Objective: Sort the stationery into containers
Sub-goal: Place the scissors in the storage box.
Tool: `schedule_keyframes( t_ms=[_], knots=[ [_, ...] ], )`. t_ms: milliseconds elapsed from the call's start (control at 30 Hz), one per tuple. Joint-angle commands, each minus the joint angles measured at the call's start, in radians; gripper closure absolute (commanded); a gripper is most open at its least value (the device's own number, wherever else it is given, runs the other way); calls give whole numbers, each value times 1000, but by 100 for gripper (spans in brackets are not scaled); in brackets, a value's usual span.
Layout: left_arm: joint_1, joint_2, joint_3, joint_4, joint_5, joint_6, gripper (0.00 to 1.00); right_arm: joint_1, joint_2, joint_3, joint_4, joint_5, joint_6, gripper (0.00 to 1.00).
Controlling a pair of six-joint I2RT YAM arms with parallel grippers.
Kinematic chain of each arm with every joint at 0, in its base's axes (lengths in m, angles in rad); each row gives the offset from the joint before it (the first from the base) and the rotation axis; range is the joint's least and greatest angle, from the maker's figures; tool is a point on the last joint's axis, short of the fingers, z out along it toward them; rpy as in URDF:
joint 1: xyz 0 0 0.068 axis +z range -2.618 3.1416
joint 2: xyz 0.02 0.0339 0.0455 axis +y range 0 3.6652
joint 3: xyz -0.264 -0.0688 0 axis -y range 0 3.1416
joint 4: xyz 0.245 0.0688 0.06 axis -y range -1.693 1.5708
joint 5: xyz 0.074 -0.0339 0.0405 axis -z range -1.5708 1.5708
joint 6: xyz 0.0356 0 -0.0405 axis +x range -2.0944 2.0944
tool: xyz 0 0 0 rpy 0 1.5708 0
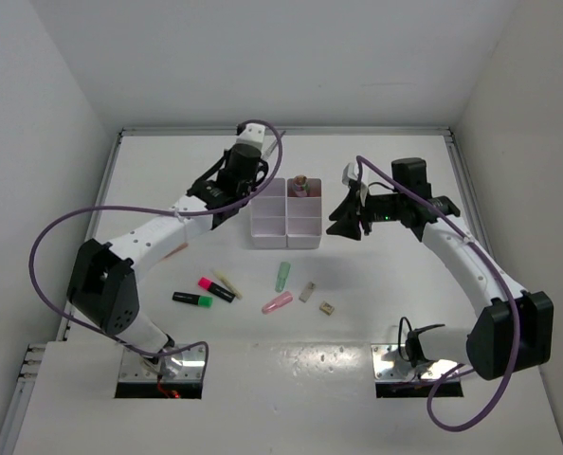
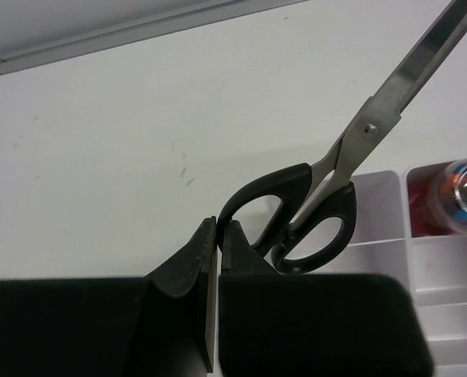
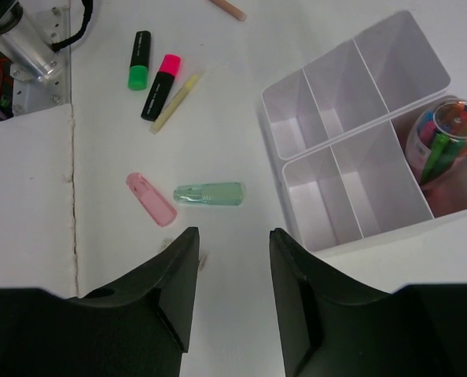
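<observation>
The far section of the tray beside the jar (image 2: 379,209) is empty, so I should move my left gripper to the right in the top view, lower the scissors (image 2: 312,212) over it and let go.
My left gripper (image 2: 218,228) is shut on one loop of the black-handled scissors (image 2: 312,212), whose blades point up and away, above the back left of the white six-compartment tray (image 1: 283,239). The tray also shows in the left wrist view (image 2: 379,236). My right gripper (image 3: 233,236) is open and empty, hanging just right of the tray (image 3: 274,133). On the table in front lie a pink piece (image 3: 150,199), a green piece (image 3: 208,193), a green highlighter (image 3: 139,61), a pink highlighter (image 3: 161,86) and a tan stick (image 3: 174,104).
A clear jar of coloured pieces (image 3: 446,141) stands in the tray's back right compartment; the other compartments look bare. Two tiny erasers (image 1: 307,292) (image 1: 327,307) lie right of the pink piece. A peach stick end (image 3: 227,8) lies further left. White walls enclose the table.
</observation>
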Motion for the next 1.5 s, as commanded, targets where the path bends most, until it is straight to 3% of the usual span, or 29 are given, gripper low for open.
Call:
schedule_keyframes(
  t_ms=[0,567,1467],
  knots=[
    [18,-29,-20,226,92,-83,100,-13,-5,0,42,-33,-1,58],
    [37,79,-158,499,154,-281,100,-41,23,-9,42,-52,-1,58],
    [37,151,-219,510,135,-310,100,-78,51,-9,24,-107,-1,58]
  ],
)
